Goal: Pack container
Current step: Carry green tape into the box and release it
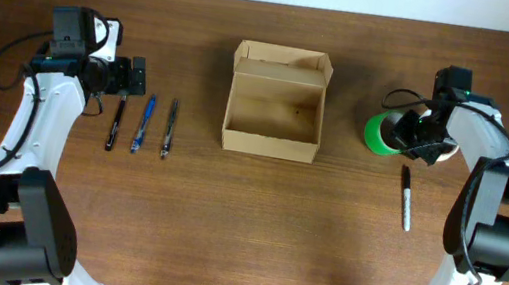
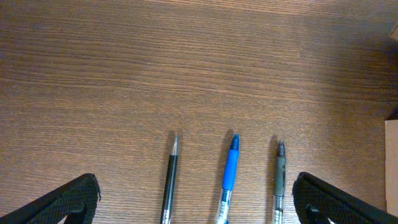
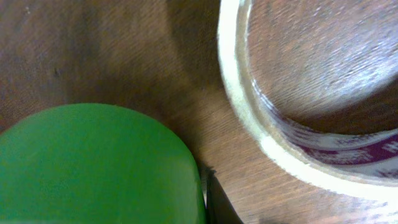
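Observation:
I will next lift the green tape roll (image 1: 375,132) with my right gripper, over and down into the open, empty cardboard box, toward the grey pen's side.
The container (image 1: 270,143) is an open tan cardboard box at the table's middle, flap lid folded back, nothing inside. My left gripper (image 1: 133,77) is open and empty, hovering just behind a black pen (image 1: 115,124), a blue pen (image 1: 142,124) and a grey pen (image 1: 170,128). The left wrist view shows the black pen (image 2: 170,180), blue pen (image 2: 229,174) and grey pen (image 2: 280,177) between the spread fingers (image 2: 199,208). My right gripper (image 1: 408,133) is down at a green tape roll (image 1: 375,132), one dark finger (image 3: 217,202) pressed against the roll's side (image 3: 99,165); the other finger is hidden.
A clear tape roll (image 1: 443,151) lies right beside the green roll and fills the right wrist view's upper right (image 3: 249,118). A grey marker (image 1: 406,198) lies on the table in front of the two rolls.

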`<state>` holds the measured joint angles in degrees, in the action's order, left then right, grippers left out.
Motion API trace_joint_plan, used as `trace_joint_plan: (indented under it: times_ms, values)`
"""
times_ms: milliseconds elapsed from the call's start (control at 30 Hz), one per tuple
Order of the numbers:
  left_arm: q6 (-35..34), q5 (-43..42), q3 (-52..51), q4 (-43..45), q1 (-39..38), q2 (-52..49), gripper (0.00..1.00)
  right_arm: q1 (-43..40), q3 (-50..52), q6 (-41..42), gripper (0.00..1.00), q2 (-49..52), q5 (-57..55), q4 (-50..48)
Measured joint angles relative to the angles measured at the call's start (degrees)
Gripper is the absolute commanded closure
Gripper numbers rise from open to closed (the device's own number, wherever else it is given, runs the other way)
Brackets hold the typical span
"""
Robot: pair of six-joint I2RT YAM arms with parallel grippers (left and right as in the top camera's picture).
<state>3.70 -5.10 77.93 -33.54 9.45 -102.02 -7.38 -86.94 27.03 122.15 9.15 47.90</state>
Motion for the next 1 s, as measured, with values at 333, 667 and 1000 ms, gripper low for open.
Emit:
trace_joint_plan:
  times_ms: [333,667,1000]
  values:
    - [0.0,0.15,0.09,0.07,0.0,0.0,0.01,2.38,-18.32,-6.58,0.96,0.09,4.09,18.18]
    - [0.0,0.2,0.09,0.07,0.0,0.0,0.01,26.8,-41.46,-18.73,0.96,-7.23,0.76,29.29]
    - [0.0,0.2,0.09,0.07,0.0,0.0,0.01,38.95,-40.72,-21.94,0.96,-2.8,-13.11,26.05]
